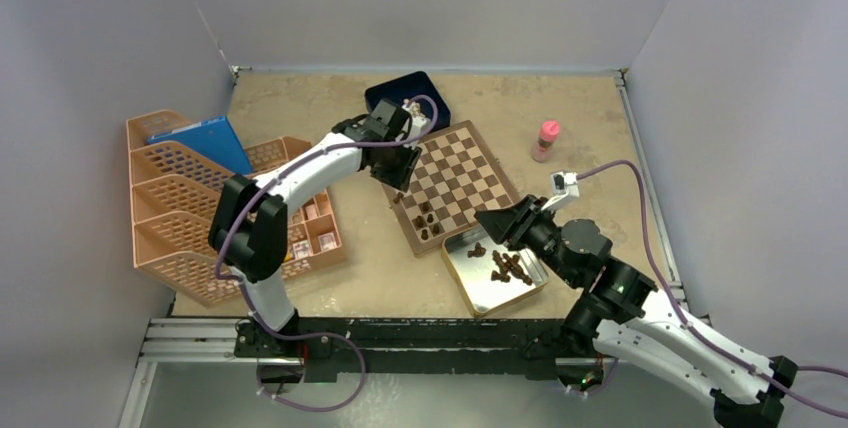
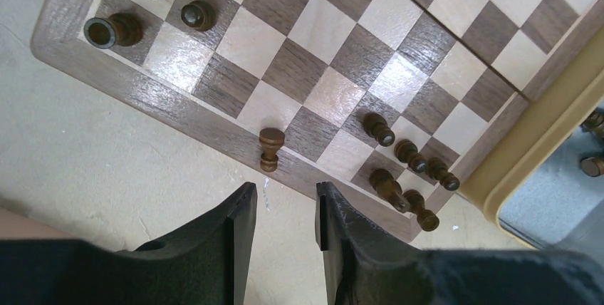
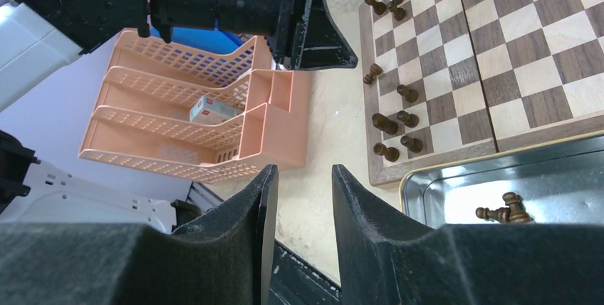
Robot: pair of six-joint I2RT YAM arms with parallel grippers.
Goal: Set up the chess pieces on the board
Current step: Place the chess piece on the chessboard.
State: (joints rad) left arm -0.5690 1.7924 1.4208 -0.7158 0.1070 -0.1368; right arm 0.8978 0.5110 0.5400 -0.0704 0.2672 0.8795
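Note:
I should next lower the open fingers of my left gripper on both sides of the lone piece on the board's border (image 1: 399,197) (image 2: 271,150), because that piece lies on its side away from the others.
The board (image 1: 465,163) lies mid-table, turned at an angle. Several dark chess pieces (image 1: 426,220) stand in its near corner, close up in the left wrist view as a cluster (image 2: 402,177). Three more (image 2: 142,6) stand at the other end of that edge. One lone piece (image 2: 271,148) lies on its side on the board's border, just ahead of my left gripper (image 2: 285,194), which is open and holds nothing. My right gripper (image 3: 303,173) is open and empty, hovering at the silver tin's (image 1: 470,283) far corner. More dark pieces (image 1: 510,266) lie in that tin.
A dark blue box (image 1: 405,98) sits behind the board under the left wrist. A pink-capped bottle (image 1: 547,140) stands to the board's right. Orange mesh trays (image 1: 180,208) fill the left side. The tin (image 3: 441,191) touches the board's near edge.

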